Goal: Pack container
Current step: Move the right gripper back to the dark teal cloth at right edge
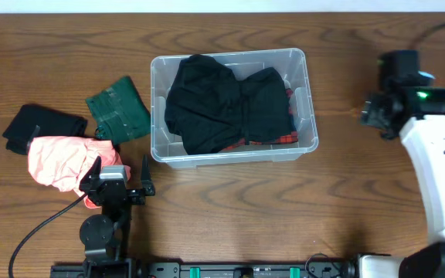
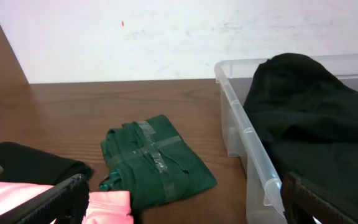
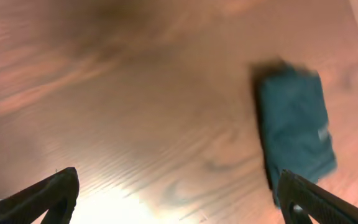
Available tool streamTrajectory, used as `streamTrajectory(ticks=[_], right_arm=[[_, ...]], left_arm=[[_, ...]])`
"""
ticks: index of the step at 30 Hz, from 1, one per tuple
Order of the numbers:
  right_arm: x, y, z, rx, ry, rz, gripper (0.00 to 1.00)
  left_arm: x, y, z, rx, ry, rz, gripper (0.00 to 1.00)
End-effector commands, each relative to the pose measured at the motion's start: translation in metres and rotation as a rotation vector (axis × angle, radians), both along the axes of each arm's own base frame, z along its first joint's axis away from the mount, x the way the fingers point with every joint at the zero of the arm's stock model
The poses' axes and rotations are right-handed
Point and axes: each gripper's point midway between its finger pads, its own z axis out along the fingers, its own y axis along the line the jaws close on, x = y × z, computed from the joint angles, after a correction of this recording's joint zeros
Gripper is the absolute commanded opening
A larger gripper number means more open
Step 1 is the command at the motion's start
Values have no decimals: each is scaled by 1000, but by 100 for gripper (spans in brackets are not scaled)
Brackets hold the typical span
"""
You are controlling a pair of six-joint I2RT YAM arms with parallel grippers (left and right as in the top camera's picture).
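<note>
My right gripper moves to the right in the overhead view next, then lowers to the teal cloth on the tabletop outside the container (image 1: 296, 58).
The clear plastic container (image 1: 296, 58) stands mid-table and holds a black garment (image 1: 222, 104) over a red plaid cloth (image 1: 280, 140). Its near corner and the black garment (image 2: 316, 124) also show in the left wrist view, with the rim (image 2: 253, 149) at right. My left gripper (image 1: 119, 179) is open, raised well above the table in front of the container's left end. A pink cloth (image 1: 64, 161) lies below its left finger and also shows in the left wrist view (image 2: 107, 208). My right gripper (image 1: 371, 112) is open and empty, right of the container, over bare wood (image 3: 179, 205).
A folded green cloth (image 1: 118, 108) (image 2: 157, 158) lies left of the container, and a black cloth (image 1: 41, 125) (image 2: 23, 163) lies further left. A blurred teal cloth (image 3: 294, 134) lies on the table in the right wrist view. A white wall runs behind the table.
</note>
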Motion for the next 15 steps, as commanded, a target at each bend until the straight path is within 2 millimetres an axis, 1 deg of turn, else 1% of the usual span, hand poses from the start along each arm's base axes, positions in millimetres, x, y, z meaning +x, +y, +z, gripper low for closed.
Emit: streamTrajectory(ticks=[1,5,8,11,15], right_arm=[[-21,-30,-36,30,39,-170,99],[-47,-59,-77,39,91,-267,99],[-64,-84,-96,-4,116,-325,99],[-76,-108,-106,-30,126,-368,99],[-89,-132,-111,-46,128,-441,99]], left_arm=[[0,0,-15,-12,37,-2,98],[0,0,-16,-12,37,-2,98],[0,0,-15,-12,37,-2,98],[0,0,-15,-12,37,-2,98],[0,0,-15,-12,37,-2,98]])
